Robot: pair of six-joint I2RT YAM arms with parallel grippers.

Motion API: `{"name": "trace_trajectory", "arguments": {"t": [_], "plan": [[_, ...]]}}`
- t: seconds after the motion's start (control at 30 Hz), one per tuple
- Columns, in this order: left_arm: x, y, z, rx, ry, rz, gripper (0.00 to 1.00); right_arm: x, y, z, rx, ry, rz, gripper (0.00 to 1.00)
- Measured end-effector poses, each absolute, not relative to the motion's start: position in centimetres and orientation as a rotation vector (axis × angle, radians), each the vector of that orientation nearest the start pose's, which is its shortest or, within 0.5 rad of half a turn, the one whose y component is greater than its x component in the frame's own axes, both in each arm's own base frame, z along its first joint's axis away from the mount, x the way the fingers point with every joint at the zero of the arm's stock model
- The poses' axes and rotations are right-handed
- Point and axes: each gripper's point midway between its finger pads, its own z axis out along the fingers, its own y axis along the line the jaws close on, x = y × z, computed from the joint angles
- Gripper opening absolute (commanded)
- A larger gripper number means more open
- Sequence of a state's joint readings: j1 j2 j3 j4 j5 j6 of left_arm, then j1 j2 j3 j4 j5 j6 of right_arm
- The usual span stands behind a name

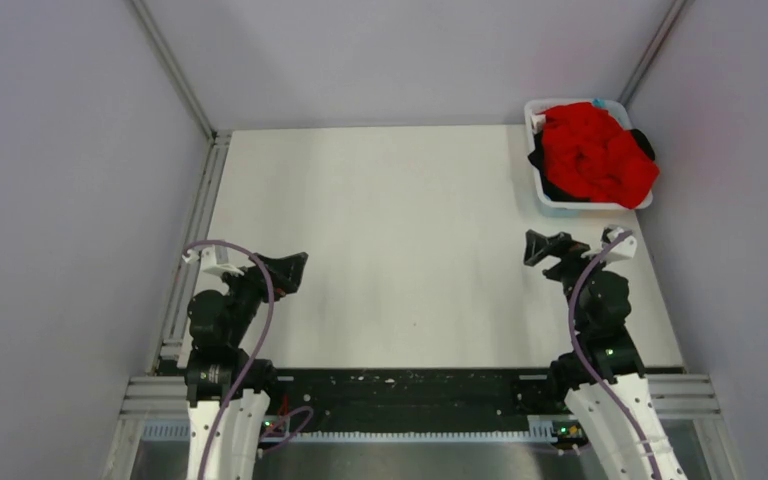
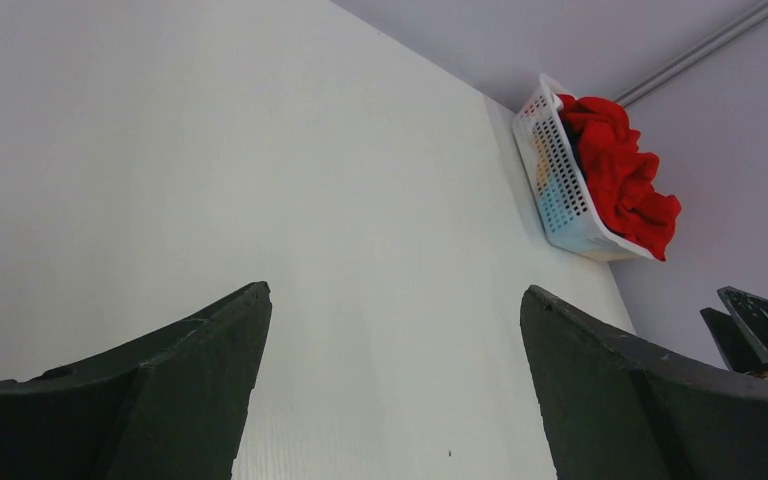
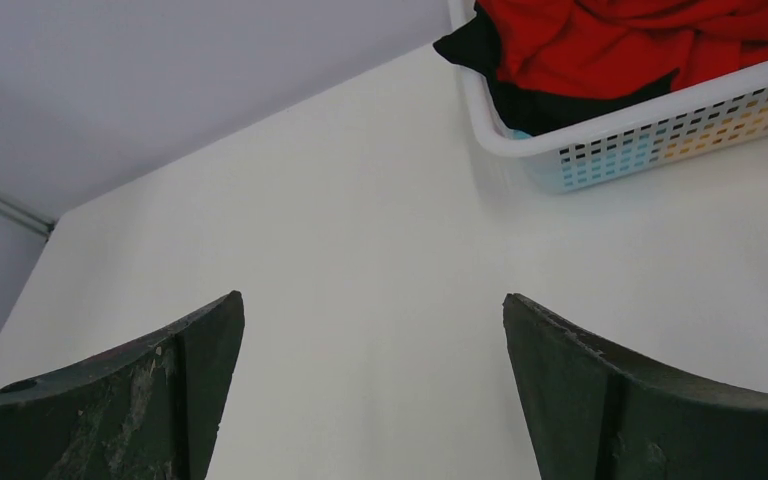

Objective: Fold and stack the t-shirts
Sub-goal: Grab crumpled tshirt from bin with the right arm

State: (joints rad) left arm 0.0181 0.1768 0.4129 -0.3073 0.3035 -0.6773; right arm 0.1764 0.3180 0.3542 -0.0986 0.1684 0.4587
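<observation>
I will next reach my right gripper outward over the basket rim and down onto the side of the red shirt (image 3: 610, 40) by the black shirt, as the red shirt lies topmost.
The t-shirts lie crumpled in a white basket (image 1: 538, 190) at the table's far right corner. A bright red one (image 1: 598, 152) is heaped on top, and a black one (image 1: 539, 159) spills over the left rim. In the right wrist view the red shirt (image 3: 610, 40) sits over the black shirt (image 3: 475, 45), with cyan and orange cloth showing through the basket wall (image 3: 660, 135). My left gripper (image 1: 293, 271) hovers open at the near left, nothing between its fingers. My right gripper (image 1: 542, 248) is open too, just short of the basket.
White table (image 1: 390, 230) spreads between the arms and the basket. Grey walls close in on both sides, with metal rails (image 1: 192, 255) along the left edge. The arm bases stand on a black strip (image 1: 410, 395) at the near edge.
</observation>
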Motion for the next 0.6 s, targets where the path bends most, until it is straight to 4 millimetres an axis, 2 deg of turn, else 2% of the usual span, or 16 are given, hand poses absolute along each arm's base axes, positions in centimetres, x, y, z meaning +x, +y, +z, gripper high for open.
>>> {"name": "trace_trajectory", "arguments": {"t": [0.17, 0.33, 0.4, 0.43, 0.53, 0.6], "plan": [[21.7, -7.5, 22.7, -0.335, 1.650, -0.758, 0.99, 26.0, 3.5, 21.3, 0.366, 1.600, 0.353, 0.99], [22.1, -8.1, 22.3, -0.316, 1.655, -0.795, 0.99, 28.5, 4.0, 21.8, 0.347, 1.621, 0.344, 0.99], [22.3, -8.3, 21.9, -0.315, 1.663, -0.809, 0.99, 30.4, 4.0, 22.3, 0.340, 1.669, 0.301, 0.99], [22.4, -8.4, 21.7, -0.316, 1.667, -0.813, 0.99, 32.0, 3.8, 23.1, 0.345, 1.702, 0.261, 0.99], [22.6, -8.5, 21.3, -0.316, 1.672, -0.824, 0.99, 36.8, 3.0, 26.3, 0.372, 1.745, 0.164, 0.99], [22.7, -8.4, 21.2, -0.325, 1.669, -0.820, 0.99, 40.1, 1.7, 28.3, 0.412, 1.745, 0.087, 0.98]]}}
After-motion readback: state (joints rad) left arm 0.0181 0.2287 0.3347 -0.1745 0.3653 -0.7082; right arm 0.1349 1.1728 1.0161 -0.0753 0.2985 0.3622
